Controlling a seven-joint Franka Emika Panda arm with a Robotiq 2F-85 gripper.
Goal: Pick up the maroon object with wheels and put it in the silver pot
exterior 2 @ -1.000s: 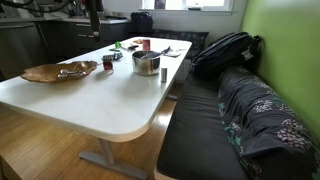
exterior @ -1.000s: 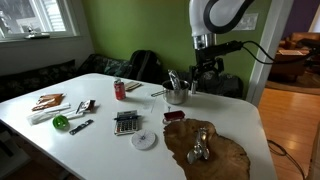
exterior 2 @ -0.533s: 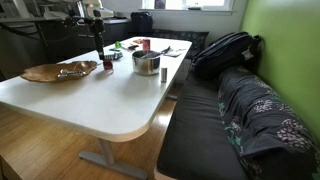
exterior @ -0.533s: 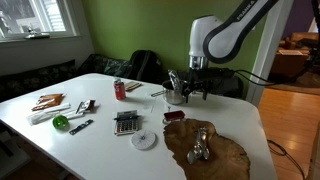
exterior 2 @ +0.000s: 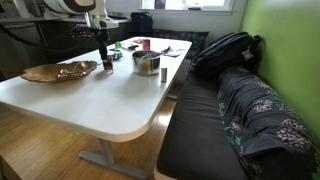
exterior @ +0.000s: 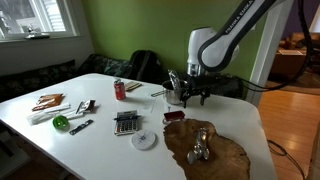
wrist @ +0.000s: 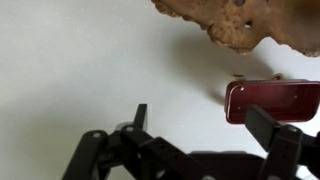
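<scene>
Only the table is between my fingers, so I will move my gripper down and to the right in the wrist view, onto the maroon object's near end (exterior: 180,115) (wrist: 241,102).
The maroon object with wheels (exterior: 175,116) lies on the white table between the silver pot (exterior: 177,95) and a brown wooden slab. In the wrist view it (wrist: 275,100) is a glossy dark-red block by the right finger. My gripper (exterior: 193,97) hangs low, just above the table, beside the pot and a little beyond the maroon object; it is open and empty, with bare table between its fingers (wrist: 205,125). In an exterior view the gripper (exterior 2: 103,57) is over the maroon object (exterior 2: 108,64), left of the pot (exterior 2: 147,63).
A rough wooden slab (exterior: 205,150) holds a shiny metal piece (exterior: 203,140). A red can (exterior: 120,90), a calculator (exterior: 126,122), a white disc (exterior: 146,139) and small tools (exterior: 60,110) lie on the table. A bench with a backpack (exterior 2: 225,50) runs alongside.
The arm has come down from high above the table to just over it, close to the maroon object. The gripper stays open. Nothing on the table has moved.
</scene>
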